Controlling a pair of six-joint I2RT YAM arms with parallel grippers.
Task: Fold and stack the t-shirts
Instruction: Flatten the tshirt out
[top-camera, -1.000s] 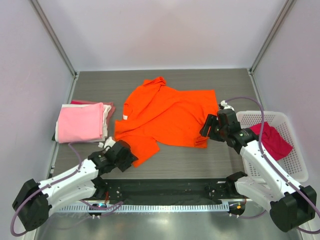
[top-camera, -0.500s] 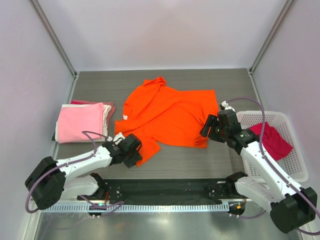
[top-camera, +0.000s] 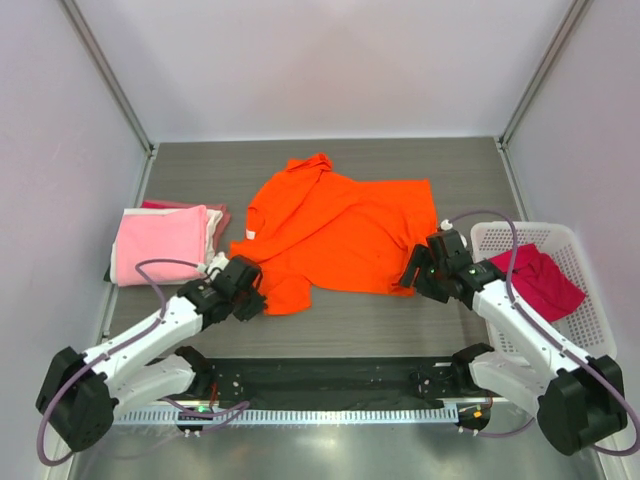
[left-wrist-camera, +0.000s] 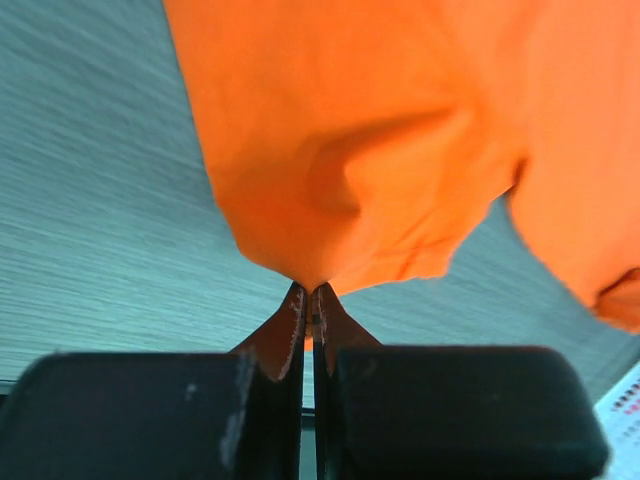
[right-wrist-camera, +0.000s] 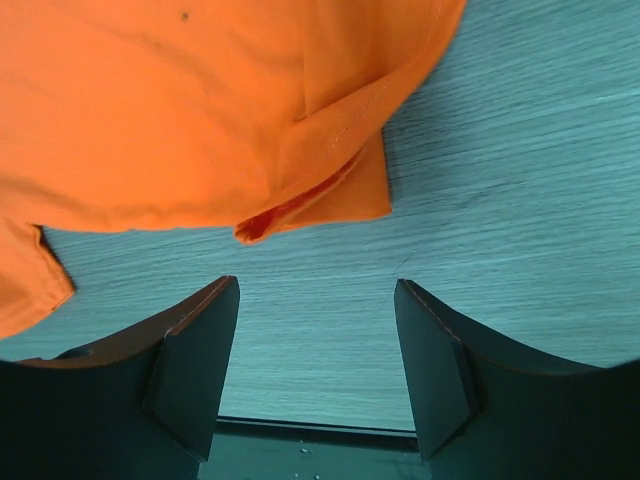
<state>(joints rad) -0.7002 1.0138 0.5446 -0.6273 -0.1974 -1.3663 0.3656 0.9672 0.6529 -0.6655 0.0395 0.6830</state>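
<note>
The right gripper slides to the left in the top view and down next, closing on the orange shirt's folded tip, which sits on that side.
A bright orange t-shirt (top-camera: 335, 232) lies spread out in the middle of the table. My left gripper (top-camera: 252, 298) is at its near left corner, shut on a pinch of the orange cloth (left-wrist-camera: 380, 130); in the left wrist view the left gripper (left-wrist-camera: 309, 292) has its jaws pressed together with the fabric bunched just ahead. My right gripper (top-camera: 413, 279) sits by the shirt's near right corner (right-wrist-camera: 330, 190). There the right gripper (right-wrist-camera: 315, 290) is open with only bare table between the fingers. A light pink tee (top-camera: 160, 245) tops a folded stack at the left.
White and dark pink-red cloth edges (top-camera: 218, 215) show under the pink tee. A white lattice basket (top-camera: 592, 290) stands at the right with a magenta tee (top-camera: 545, 282) inside. Side walls close in the table on the left, right and back.
The left gripper went from open to shut on the orange shirt's near left corner and drew it back left. The right gripper dropped closer to the near right corner and opened slightly.
</note>
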